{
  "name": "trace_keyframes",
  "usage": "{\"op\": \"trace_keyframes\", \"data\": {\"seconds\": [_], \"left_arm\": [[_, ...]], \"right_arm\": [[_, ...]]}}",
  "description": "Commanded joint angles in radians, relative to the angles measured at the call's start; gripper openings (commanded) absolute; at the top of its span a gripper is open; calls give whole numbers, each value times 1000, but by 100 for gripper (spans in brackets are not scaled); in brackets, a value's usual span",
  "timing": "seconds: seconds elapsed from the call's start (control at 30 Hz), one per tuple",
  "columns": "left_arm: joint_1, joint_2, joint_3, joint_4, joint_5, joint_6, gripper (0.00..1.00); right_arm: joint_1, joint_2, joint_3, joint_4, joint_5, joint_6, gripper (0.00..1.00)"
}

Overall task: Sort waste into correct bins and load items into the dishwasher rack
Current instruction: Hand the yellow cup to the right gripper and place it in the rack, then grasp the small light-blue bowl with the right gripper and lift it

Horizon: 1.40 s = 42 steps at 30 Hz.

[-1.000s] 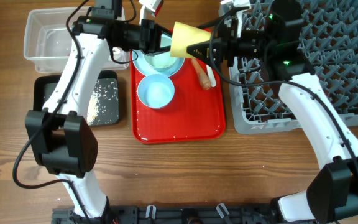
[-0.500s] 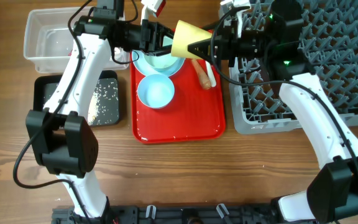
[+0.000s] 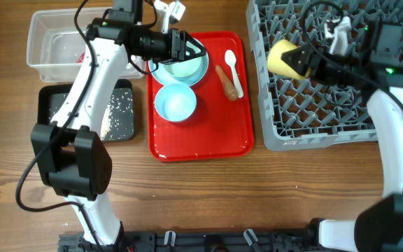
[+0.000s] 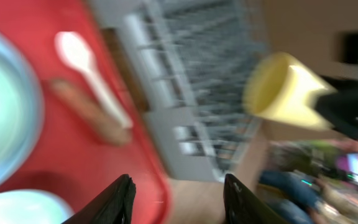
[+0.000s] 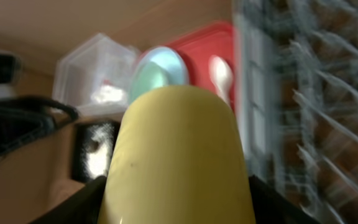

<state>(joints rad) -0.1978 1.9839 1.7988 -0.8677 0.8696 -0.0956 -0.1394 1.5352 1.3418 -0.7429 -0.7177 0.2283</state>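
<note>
The cup in my right gripper should next move back and down to the rack's empty near corner [image 3: 287, 123] by the red tray [image 3: 201, 136]. I should let go of it there.
My right gripper [image 3: 306, 63] is shut on the small yellow cup [image 3: 283, 57] and holds it on its side above the left part of the grey dishwasher rack [image 3: 341, 119]; the cup fills the right wrist view [image 5: 176, 155]. My left gripper [image 3: 194, 52] is open and empty above the light blue plate and bowl [image 3: 180, 68] at the back of the red tray [image 3: 201, 136]. A second pale blue bowl [image 3: 175, 103] sits in front. The white spoon [image 3: 234, 70] and the orange-brown stick [image 3: 226, 82] lie at the tray's back right. Rice grains [image 3: 117, 112] lie in the black tray [image 3: 47, 105].
The clear tub [image 3: 54, 45] stands at the back left, partly hidden by my left arm, with something red inside. The rack's pegs stand upright all over its grid. Bare wood table [image 3: 208, 196] lies in front.
My right gripper has carried the yellow cup to the right, from above the red tray's back edge to above the rack's left part. My left gripper has shifted slightly right.
</note>
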Motion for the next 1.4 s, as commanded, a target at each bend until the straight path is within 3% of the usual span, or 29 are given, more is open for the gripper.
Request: {"op": "trace_keyframes", "data": {"seconds": [0.0,0.17,0.6,0.7,0.87,0.93,1.1,1.17,1.23,1.27,1.37], "left_arm": [[-30,-16,8,-34,-325,5,47],[-59,-14,6,-54,-528,5,52],[-60,-14,6,-88,-549,5,56],[-60,-14,6,-88,-549,5,56],[-60,-14,6,-88,-549,5,57],[-60,-14,6,-88,-549,5,57],[-60,-14,6,-91,-549,5,58],[-60,-14,6,-113,-550,5,59],[-51,-14,6,-120,-555,-21,59],[-32,-15,6,-113,-596,-89,60],[88,-48,7,-131,-620,-187,63]], "right_arm": [[14,-52,124,-203,361,-20,55],[94,-35,156,-468,569,11,55],[182,266,155,-603,629,93,56],[182,296,155,-594,628,92,56],[181,295,158,-573,626,90,89],[181,295,175,-574,615,89,95],[182,265,344,-603,599,74,95],[193,242,423,-579,504,25,91],[246,233,440,-479,411,15,86],[297,241,434,-408,383,42,83],[481,315,411,-234,450,164,81]]}}
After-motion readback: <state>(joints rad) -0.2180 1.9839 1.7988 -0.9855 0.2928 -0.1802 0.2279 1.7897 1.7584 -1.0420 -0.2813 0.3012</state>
